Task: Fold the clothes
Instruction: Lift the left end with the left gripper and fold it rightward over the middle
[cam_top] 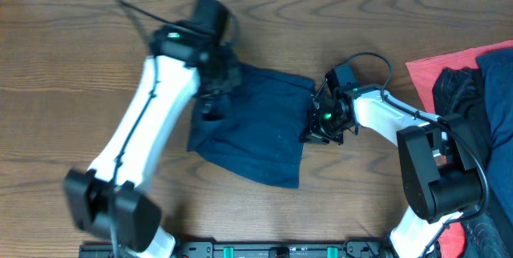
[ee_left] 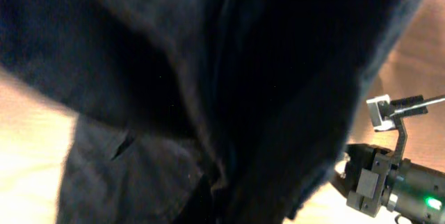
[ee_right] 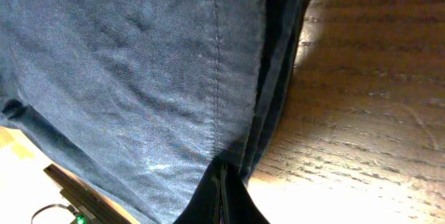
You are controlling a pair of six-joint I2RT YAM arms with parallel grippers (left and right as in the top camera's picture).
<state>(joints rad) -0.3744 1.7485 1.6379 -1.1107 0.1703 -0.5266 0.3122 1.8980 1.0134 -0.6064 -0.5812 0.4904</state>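
The robot should next slide its right gripper off the hem to the right in the overhead view, where the tabletop is bare, and open it there with no cloth between the fingers, so that it can come back to the cloth with open fingers.
The dark navy shorts lie partly folded at the middle of the wooden table. My left gripper is at their upper left edge. In the left wrist view the dark fabric hangs right against the camera and hides the jaws, so it appears to be gripped. My right gripper is at the shorts' right edge. In the right wrist view its fingers are pressed together on the hem of the blue fabric. The right gripper also shows in the left wrist view.
A bright red cloth lies at the right edge of the table with a shiny black crinkled garment and a blue one piled on it. The right arm's base stands in front of them.
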